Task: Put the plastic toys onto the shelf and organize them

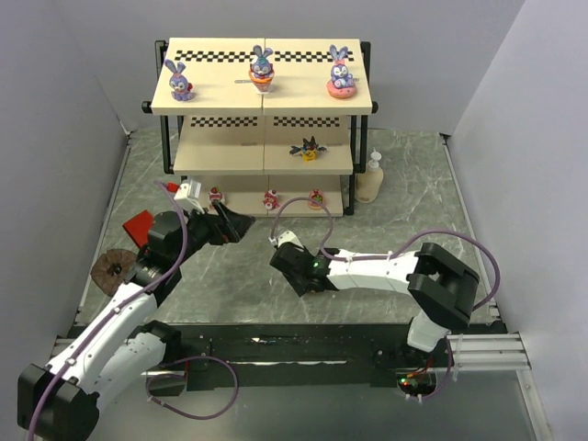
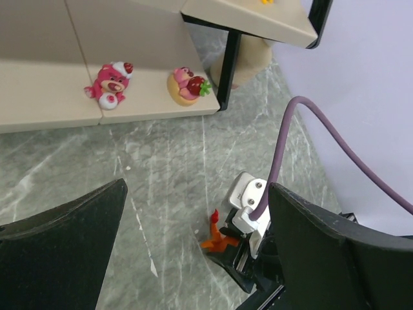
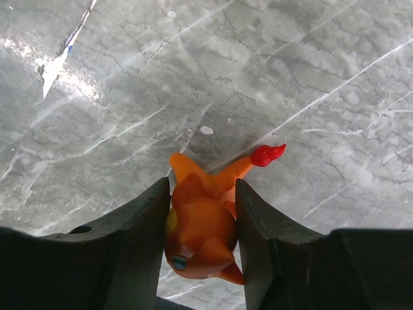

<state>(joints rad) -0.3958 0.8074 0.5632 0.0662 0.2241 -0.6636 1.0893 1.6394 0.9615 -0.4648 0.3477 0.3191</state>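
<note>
The left gripper moves back down onto the orange creature's limb (image 2: 209, 245) next. The limb lies below it and to its right in the top view, jutting past the other gripper's fingers.
My right gripper (image 1: 278, 259) is shut on the orange spiky creature (image 3: 203, 229), held head toward the camera, low over the marble table; its red-tipped tail sticks out past the fingertips. It also shows in the left wrist view (image 2: 218, 237). My left gripper (image 1: 236, 225) is open and empty, just in front of the shelf (image 1: 211, 161). Three purple-blue bunnies (image 1: 262, 72) stand on the top board. The dark blue-yellow winged one (image 1: 310, 149) is on the middle board. Three red-pink figures (image 1: 271, 199) sit on the bottom board, two of them in the left wrist view (image 2: 108, 82).
A cream pump bottle (image 1: 371, 179) stands by the shelf's right leg. A red block (image 1: 140, 225) and a brown round piece (image 1: 112, 268) lie at the left beside my left arm. Grey walls close in both sides.
</note>
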